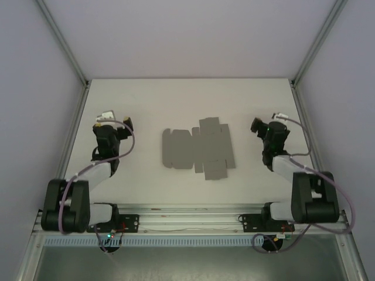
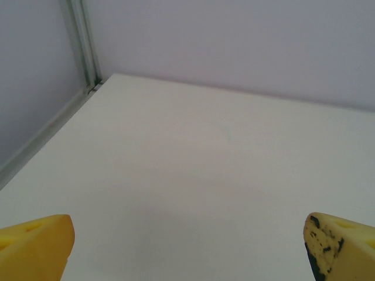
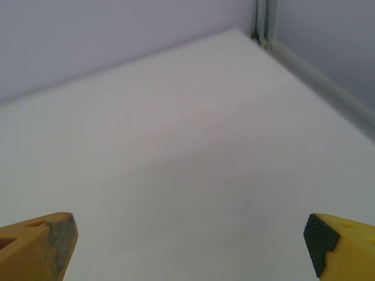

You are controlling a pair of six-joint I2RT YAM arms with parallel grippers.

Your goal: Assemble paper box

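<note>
Next, my left gripper will move down and across the bare table and turn onto the paper box's nearest flap edge (image 1: 164,145), because that edge faces it unobstructed.
The paper box (image 1: 198,148) lies in the middle of the white table as a flat grey die-cut sheet, its flaps spread out. My left gripper (image 1: 115,122) hovers well to the left of the sheet, apart from it. My right gripper (image 1: 266,124) is off to the sheet's right, also apart. In the left wrist view the yellow fingertips (image 2: 36,246) stand wide apart over bare table, so this gripper (image 2: 187,257) is open and empty. The right wrist view shows its yellow fingertips (image 3: 340,249) equally spread, and that gripper (image 3: 187,257) is open and empty too.
The table (image 1: 187,99) is ringed by pale walls with metal frame posts (image 1: 64,44) at the back corners. A metal rail (image 1: 193,213) with the arm bases runs along the near edge.
</note>
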